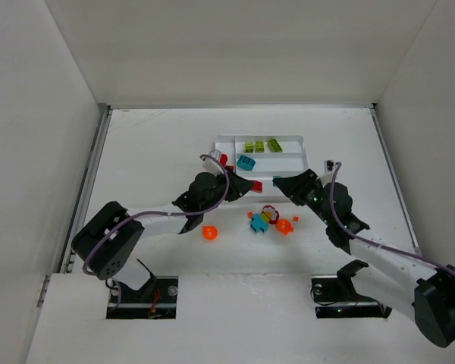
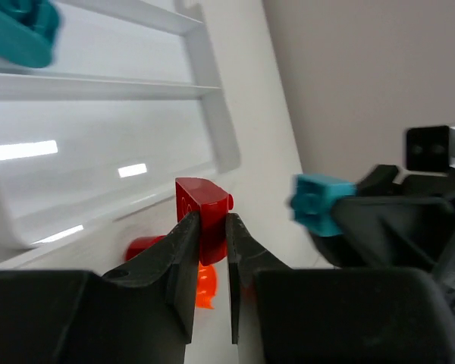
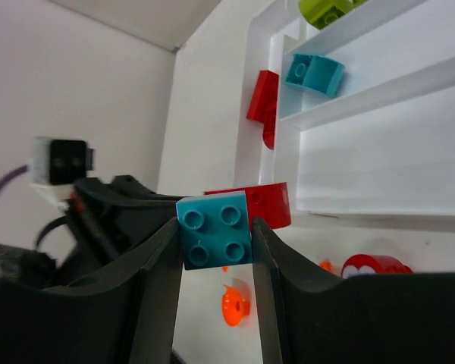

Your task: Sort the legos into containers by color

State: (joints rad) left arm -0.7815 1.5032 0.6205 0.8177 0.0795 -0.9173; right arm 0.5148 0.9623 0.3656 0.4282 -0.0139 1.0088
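Note:
My left gripper moves outward next, to the left in the top view, to red's narrow side slot in the tray and releases over the slot's far end (image 1: 226, 144).
My left gripper (image 2: 210, 224) is shut on a red lego (image 2: 202, 206), just off the near rim of the white tray (image 1: 297, 141). From the top, that gripper (image 1: 245, 186) faces my right gripper (image 1: 280, 182), a short gap between them. The right gripper (image 3: 214, 227) is shut on a teal lego (image 3: 214, 230), held above the table. In the tray, yellow-green legos (image 1: 262, 146) lie in the far slot. One teal lego (image 1: 246, 162) is in the slot beside it, and two red ones in the narrow side slot.
Loose legos lie on the table in front of the tray: an orange one (image 1: 210, 232), a teal one (image 1: 258, 224), a rounded red one (image 1: 271, 214) and another orange one (image 1: 284, 226). White walls close off the table's sides and back.

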